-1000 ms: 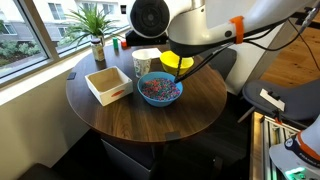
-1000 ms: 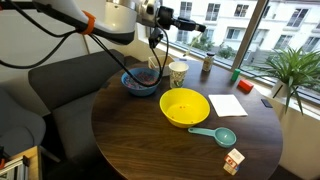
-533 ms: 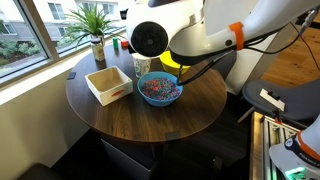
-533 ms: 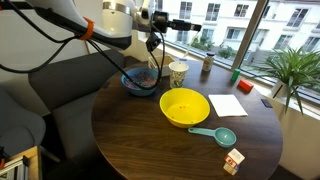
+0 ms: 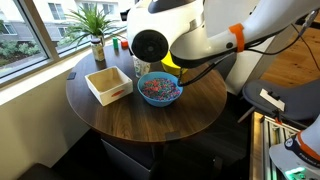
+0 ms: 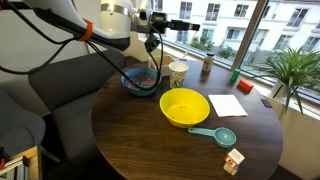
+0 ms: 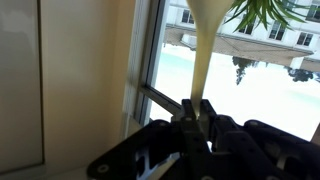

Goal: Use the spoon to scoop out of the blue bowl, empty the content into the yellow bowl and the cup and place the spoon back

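The bare tabletop beside the yellow bowl lies below my gripper. My gripper needs to tip downward and lower back toward that spot next to release the spoon.
My gripper [image 7: 197,108] is shut on the pale spoon [image 7: 203,50], whose handle widens toward the top of the wrist view against a bright window. In an exterior view the gripper [image 6: 152,44] reaches past the blue bowl [image 6: 140,82] of speckled bits, toward the window. The patterned cup [image 6: 178,73] stands just beside that bowl. The yellow bowl [image 6: 185,107] sits nearer the table's middle. From the opposite side the blue bowl [image 5: 159,90] is in plain view, while the arm hides most of the yellow bowl [image 5: 172,62].
A white squarish container [image 5: 108,84] stands beside the blue bowl. A teal measuring scoop [image 6: 215,134], a white napkin [image 6: 228,104] and a small carton [image 6: 233,160] lie on the round wooden table [image 6: 140,140]. A potted plant [image 5: 95,35] stands near the window.
The arm's wrist has dropped lower and shifted toward the cup side, still holding the spoon. The bowls and cup have not moved.
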